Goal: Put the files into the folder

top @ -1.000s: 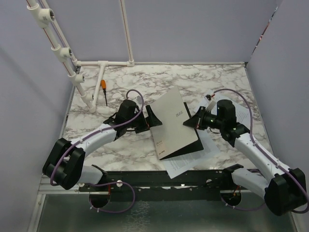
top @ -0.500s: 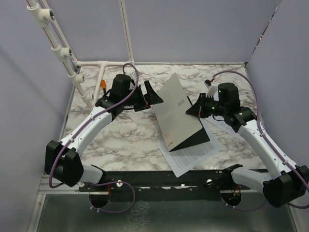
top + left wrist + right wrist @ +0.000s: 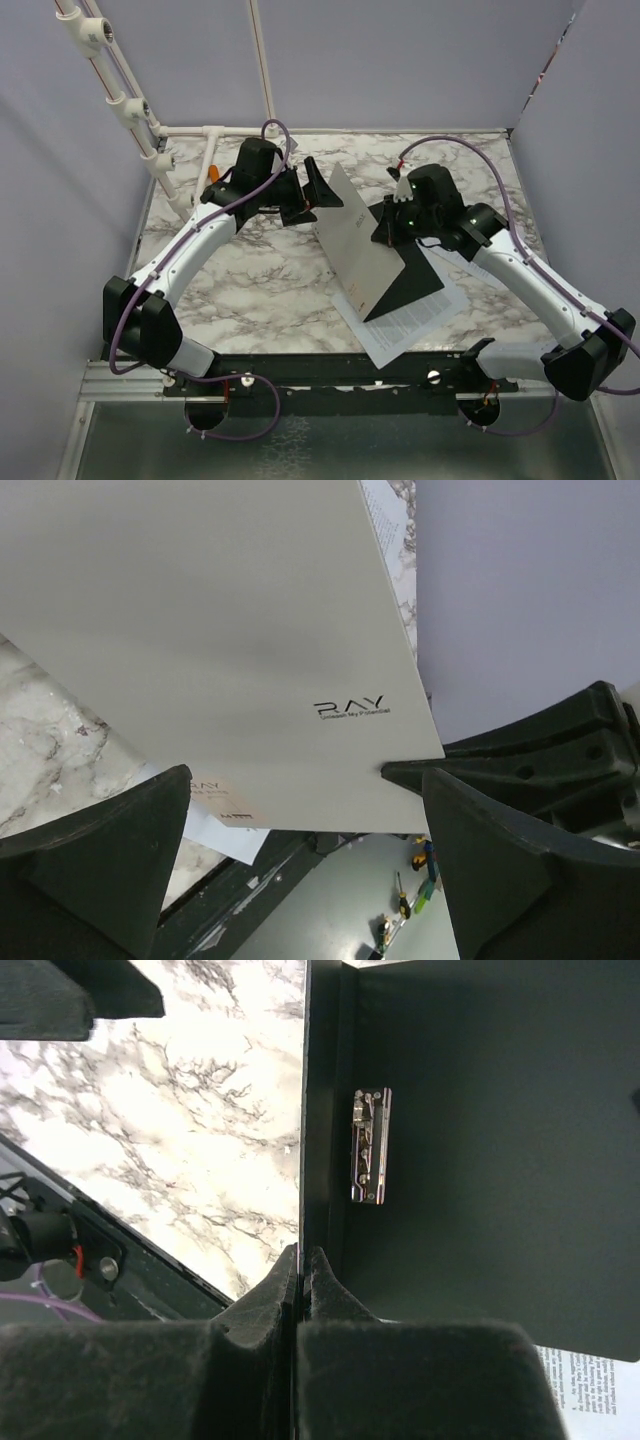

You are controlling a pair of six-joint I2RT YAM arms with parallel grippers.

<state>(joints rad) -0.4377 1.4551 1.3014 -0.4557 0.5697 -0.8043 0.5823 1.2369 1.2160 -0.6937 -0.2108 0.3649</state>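
My left gripper will move slightly to the left in the top view, and then it will close on the cover's edge, partway along its long side.
The folder stands half open in the top view: its grey cover (image 3: 355,245) is raised steeply and its black inside (image 3: 412,285) lies on the table. My right gripper (image 3: 385,225) is shut on the cover's edge; in the right wrist view its fingertips (image 3: 302,1260) pinch that thin edge beside the black inside (image 3: 480,1140) and the metal clip (image 3: 370,1145). My left gripper (image 3: 318,190) is open at the cover's far corner; its wrist view shows the grey cover (image 3: 220,630) ahead of the spread fingers (image 3: 100,865). The files (image 3: 410,322) lie under the folder.
A white pipe frame (image 3: 180,195) stands at the far left, with an orange-handled screwdriver (image 3: 213,172) partly behind my left arm. Purple walls enclose the marble table (image 3: 250,290). A black rail (image 3: 330,372) runs along the near edge.
My right gripper has swung the cover up and to the left, so it stands steeper. My left arm has lifted away from the table to the cover's far corner, still open.
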